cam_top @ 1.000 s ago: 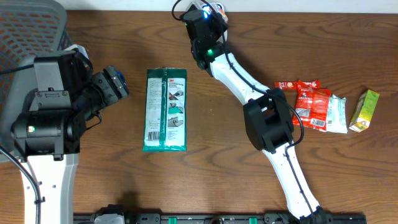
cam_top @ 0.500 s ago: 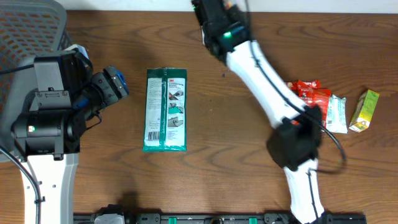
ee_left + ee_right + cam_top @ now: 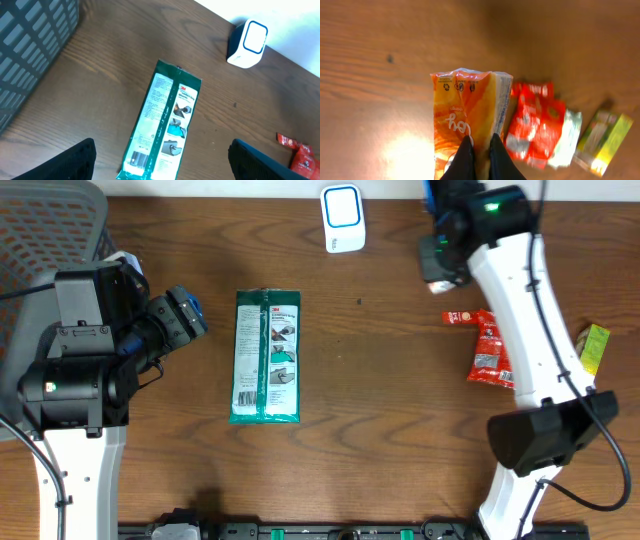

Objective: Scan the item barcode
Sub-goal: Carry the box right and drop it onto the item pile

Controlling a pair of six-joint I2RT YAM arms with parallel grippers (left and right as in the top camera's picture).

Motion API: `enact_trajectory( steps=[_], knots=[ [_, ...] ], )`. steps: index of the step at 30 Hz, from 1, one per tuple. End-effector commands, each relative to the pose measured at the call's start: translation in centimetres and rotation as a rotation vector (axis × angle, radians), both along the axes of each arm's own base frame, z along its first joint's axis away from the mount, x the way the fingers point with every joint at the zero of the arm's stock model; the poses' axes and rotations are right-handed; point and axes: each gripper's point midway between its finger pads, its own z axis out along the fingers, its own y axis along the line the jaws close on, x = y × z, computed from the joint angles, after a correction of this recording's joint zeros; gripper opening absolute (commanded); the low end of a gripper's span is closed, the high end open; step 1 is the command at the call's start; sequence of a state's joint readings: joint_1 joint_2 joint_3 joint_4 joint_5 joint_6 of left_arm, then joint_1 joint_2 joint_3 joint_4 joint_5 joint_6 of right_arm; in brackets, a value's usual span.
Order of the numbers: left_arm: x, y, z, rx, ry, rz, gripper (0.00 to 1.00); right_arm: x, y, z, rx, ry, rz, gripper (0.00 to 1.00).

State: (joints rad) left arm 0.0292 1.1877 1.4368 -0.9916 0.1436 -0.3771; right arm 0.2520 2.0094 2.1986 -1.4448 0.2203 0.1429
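Observation:
My right gripper moves back and down to the red snack packets' edge facing the green packet (image 3: 267, 357) next, where bare wood shows, and then opens.
My right gripper (image 3: 480, 155) is shut on an orange snack packet (image 3: 462, 115), pinching it at its lower edge. In the overhead view the right gripper (image 3: 440, 265) hangs at the back right of the table, to the right of the white and blue scanner (image 3: 341, 218), and the packet is mostly hidden under the wrist. My left gripper (image 3: 185, 315) stands open at the left, beside a green flat packet (image 3: 267, 357). In the left wrist view that green packet (image 3: 167, 127) lies between the wide-apart black fingers (image 3: 75, 160), its barcode facing up at the near end.
Red snack packets (image 3: 495, 345) and a yellow-green carton (image 3: 592, 350) lie at the right edge, seen also as red packets (image 3: 537, 125) below the held item. A grey mesh basket (image 3: 50, 230) fills the back left corner. The scanner (image 3: 247, 44) stands near the back edge.
The right arm has swung from over the scanner at the back centre to the right, carrying the orange packet. The left arm and green packet have not moved.

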Motion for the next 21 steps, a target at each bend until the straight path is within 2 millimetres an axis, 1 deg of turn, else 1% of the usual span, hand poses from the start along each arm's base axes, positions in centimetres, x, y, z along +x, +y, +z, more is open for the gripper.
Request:
enact_trajectory(
  steps=[1, 3, 5, 7, 8, 12, 16, 19, 20, 21],
  knots=[
    [0.0, 0.2, 0.2, 0.003, -0.003, 0.004, 0.86, -0.9, -1.4, -2.2, 0.083, 0.091, -0.066, 0.01],
    [0.0, 0.2, 0.2, 0.003, -0.004, 0.004, 0.86, -1.7, -3.0, -3.6, 0.082, 0.147, -0.103, 0.01],
    [0.0, 0.2, 0.2, 0.003, -0.003, 0.004, 0.86, -2.7, -4.5, -5.3, 0.074, 0.209, -0.143, 0.01],
    [0.0, 0.2, 0.2, 0.003, -0.003, 0.004, 0.86, -3.3, -5.5, -6.8, 0.072, 0.247, -0.181, 0.01],
    [0.0, 0.2, 0.2, 0.003, -0.003, 0.004, 0.86, -3.8, -6.2, -8.6, 0.068, 0.282, -0.198, 0.01],
    [0.0, 0.2, 0.2, 0.003, -0.003, 0.004, 0.86, -5.0, -7.2, -12.2, 0.050, 0.336, -0.221, 0.01],
    [0.0, 0.2, 0.2, 0.003, -0.003, 0.004, 0.86, -5.6, -8.1, -15.2, 0.027, 0.350, -0.238, 0.01],
    [0.0, 0.2, 0.2, 0.003, -0.003, 0.004, 0.86, -6.0, -9.2, -17.0, -0.007, 0.349, -0.256, 0.01],
    [0.0, 0.2, 0.2, 0.003, -0.003, 0.004, 0.86, -6.1, -9.4, -17.5, -0.004, 0.348, -0.260, 0.02],
    [0.0, 0.2, 0.2, 0.003, -0.003, 0.004, 0.86, -6.2, -9.5, -17.9, -0.003, 0.346, -0.264, 0.06]
  ],
)
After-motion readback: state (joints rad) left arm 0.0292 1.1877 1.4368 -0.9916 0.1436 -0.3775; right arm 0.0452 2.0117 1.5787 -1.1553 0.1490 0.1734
